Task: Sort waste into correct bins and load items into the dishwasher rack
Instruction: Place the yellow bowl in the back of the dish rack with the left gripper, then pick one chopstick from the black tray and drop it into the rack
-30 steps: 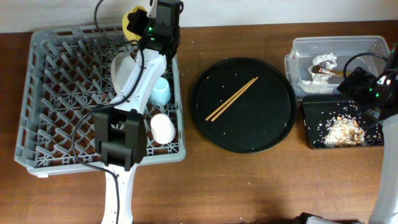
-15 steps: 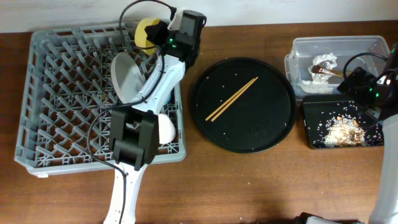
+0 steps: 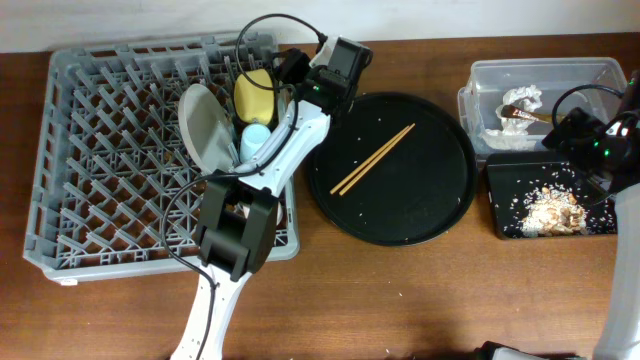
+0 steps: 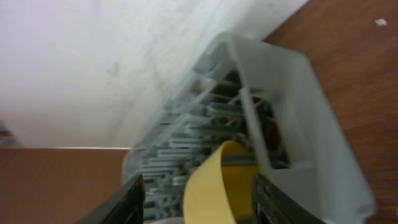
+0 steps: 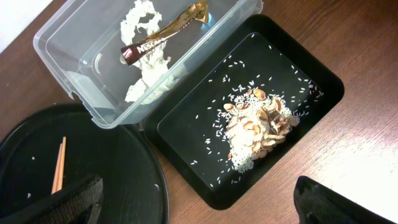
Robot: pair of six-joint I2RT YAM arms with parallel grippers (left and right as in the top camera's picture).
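With the bowl racked, my left gripper swings across and down next, since the far half of one chopstick lies below it, to its right in the overhead view.
The grey dishwasher rack holds the white plate on edge, the yellow bowl on edge beside it, and the light-blue cup. My left gripper is at the rack's back right corner. In the left wrist view the left gripper is open, with the bowl loose between its fingers. Two chopsticks lie on the round black tray. My right gripper hangs open over the bins, holding nothing. The pink-white cup is hidden.
The clear tub holds a white napkin and a brown-gold wrapper. The shallow black tray next to it holds pistachio shells and rice. My left arm lies across the rack's right side.
My left arm swung right and brought the yellow bowl from beyond the rack's back edge down into the rack. Its jaws then opened off the bowl. The right arm stayed still.
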